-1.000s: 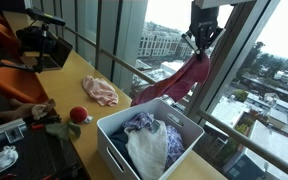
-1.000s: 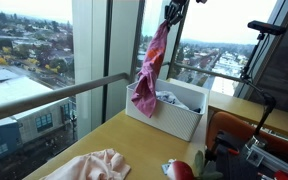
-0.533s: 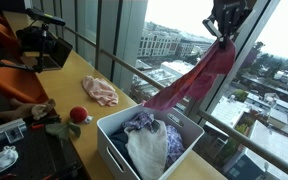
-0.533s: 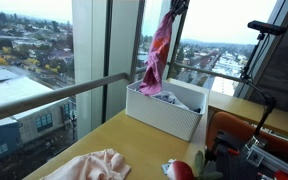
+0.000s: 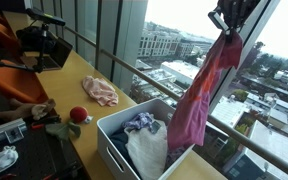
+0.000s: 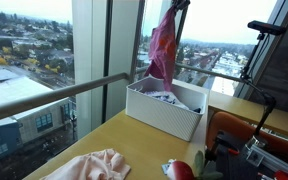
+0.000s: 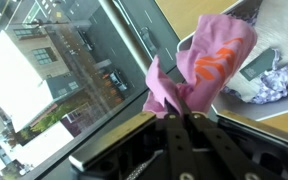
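The pink garment hangs from high above the basket's rim, so my gripper should next come down over the clothes point(image 5: 149, 140) in the white basket and release it.
My gripper point(image 5: 227, 27) is shut on the top of a pink garment point(image 5: 202, 95) and holds it high above a white basket point(image 5: 114, 152). The cloth hangs straight down, its lower end over the basket's far side. In the other exterior view the pink garment point(image 6: 163, 52) hangs from the gripper point(image 6: 173, 7) over the basket point(image 6: 164, 110). In the wrist view the closed fingers point(image 7: 187, 117) pinch the pink garment point(image 7: 206, 65), which has an orange print. The basket holds blue-purple and white clothes point(image 5: 149, 140).
A light pink cloth point(image 5: 99, 91) and a red ball point(image 5: 77, 115) lie on the wooden table point(image 5: 74, 70). Camera gear and a stand point(image 5: 39, 40) sit at the table's far end. Window frames point(image 5: 114, 40) and a railing run beside the basket.
The gripper has risen and shifted a little away from the table; the pink garment, earlier hanging in the air at a slant outside the basket, now hangs straight down, carried over it.
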You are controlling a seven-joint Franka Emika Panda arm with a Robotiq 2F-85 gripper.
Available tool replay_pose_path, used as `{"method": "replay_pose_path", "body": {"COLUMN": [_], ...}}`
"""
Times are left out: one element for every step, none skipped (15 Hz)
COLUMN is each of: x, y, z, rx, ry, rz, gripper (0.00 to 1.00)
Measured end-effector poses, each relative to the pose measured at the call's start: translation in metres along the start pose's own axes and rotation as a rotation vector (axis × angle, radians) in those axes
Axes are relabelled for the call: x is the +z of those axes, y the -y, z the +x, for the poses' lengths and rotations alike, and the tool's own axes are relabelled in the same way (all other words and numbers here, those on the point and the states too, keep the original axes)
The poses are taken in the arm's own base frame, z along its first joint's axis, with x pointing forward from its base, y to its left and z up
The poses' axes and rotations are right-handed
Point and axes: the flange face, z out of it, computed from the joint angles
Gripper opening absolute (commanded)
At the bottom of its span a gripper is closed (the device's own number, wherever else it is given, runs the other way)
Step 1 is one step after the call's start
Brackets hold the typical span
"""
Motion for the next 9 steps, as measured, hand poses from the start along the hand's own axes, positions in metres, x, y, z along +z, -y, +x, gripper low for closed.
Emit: {"method": "replay_pose_path", "body": {"x": [0.007,0.014,0.021,0.029,0.036,0.044,0.052,0.061,0.069], "y": [0.003,0.006,0.009,0.012,0.015,0.018,0.022,0.027,0.032], "z": [0.001,0.002,0.002,0.002,0.002,0.002,0.001,0.001,0.002], "rx": [-0.004,-0.007,-0.010,-0.012,-0.014,-0.016,-0.018,-0.020,-0.023], "ry": [0.001,0.004,0.007,0.010,0.013,0.016,0.018,0.019,0.020], "rz": [0.013,0.028,0.042,0.056,0.070,0.085,0.101,0.120,0.140], "gripper": [0.01,0.01,0.01,0.01,0.01,0.01,0.01,0.01,0.01]}}
